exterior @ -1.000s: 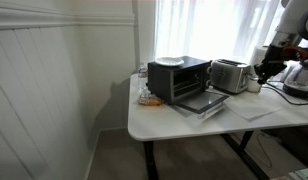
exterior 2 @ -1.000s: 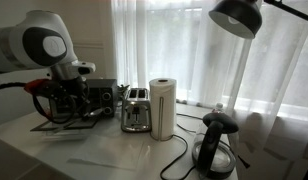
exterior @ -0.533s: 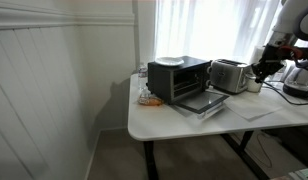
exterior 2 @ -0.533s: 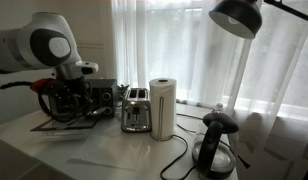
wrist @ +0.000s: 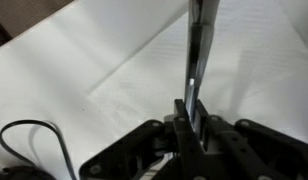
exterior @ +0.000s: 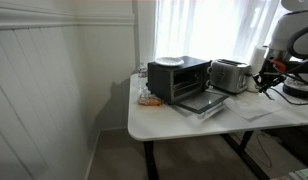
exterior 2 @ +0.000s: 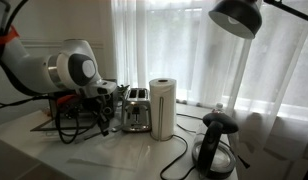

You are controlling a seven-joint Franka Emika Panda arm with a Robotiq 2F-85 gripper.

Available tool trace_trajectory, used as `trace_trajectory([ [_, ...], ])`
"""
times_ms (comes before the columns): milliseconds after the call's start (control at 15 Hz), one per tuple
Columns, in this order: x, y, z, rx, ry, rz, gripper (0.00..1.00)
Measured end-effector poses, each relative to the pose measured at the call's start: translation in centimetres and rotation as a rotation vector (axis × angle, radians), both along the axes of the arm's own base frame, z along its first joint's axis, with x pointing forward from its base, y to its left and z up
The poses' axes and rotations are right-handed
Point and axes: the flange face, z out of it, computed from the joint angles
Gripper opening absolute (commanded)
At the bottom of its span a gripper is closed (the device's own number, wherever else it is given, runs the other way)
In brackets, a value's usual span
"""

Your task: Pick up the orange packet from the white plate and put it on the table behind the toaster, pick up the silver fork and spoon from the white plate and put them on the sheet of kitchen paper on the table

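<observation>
Next, my gripper turns slightly, lowers toward the white sheet of kitchen paper and releases the handle, because the silver utensil [wrist: 197, 45] still hangs above that sheet.
In the wrist view my gripper [wrist: 194, 110] is shut on a thin silver utensil [wrist: 197, 45]. Its handle stands up between the jaws and its head is out of view, so I cannot tell fork from spoon. It hangs over the white sheet of kitchen paper [wrist: 134, 75]. In both exterior views the gripper [exterior: 266, 72] [exterior 2: 94, 108] is low over the table near the silver toaster [exterior: 230, 75] [exterior 2: 136, 110]. The white plate [exterior: 169, 61] sits on top of the black toaster oven [exterior: 179, 80]. An orange packet [exterior: 147, 98] lies on the table beside the oven.
A kitchen roll [exterior 2: 162, 108] stands next to the toaster. A black kettle [exterior 2: 216, 145] with its cable is at the table's end, and a black lamp [exterior 2: 244, 15] hangs above. A black cable [wrist: 29, 140] lies near the paper. The oven door [exterior: 206, 101] hangs open.
The arm has swung down toward the table in front of the toaster, carrying the silver utensil.
</observation>
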Motion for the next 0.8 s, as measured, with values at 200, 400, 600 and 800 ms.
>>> trace_trajectory([
  [200,0.2,-2.0,-0.8,-0.032,-0.022,-0.149,0.03],
  [400,0.3,-2.5,-2.2,-0.060,-0.038,-0.252,0.03],
  [600,0.5,-2.2,-4.1,-0.074,-0.038,-0.308,0.03],
  [800,1.0,-2.5,-6.1,-0.077,-0.024,-0.355,0.03],
])
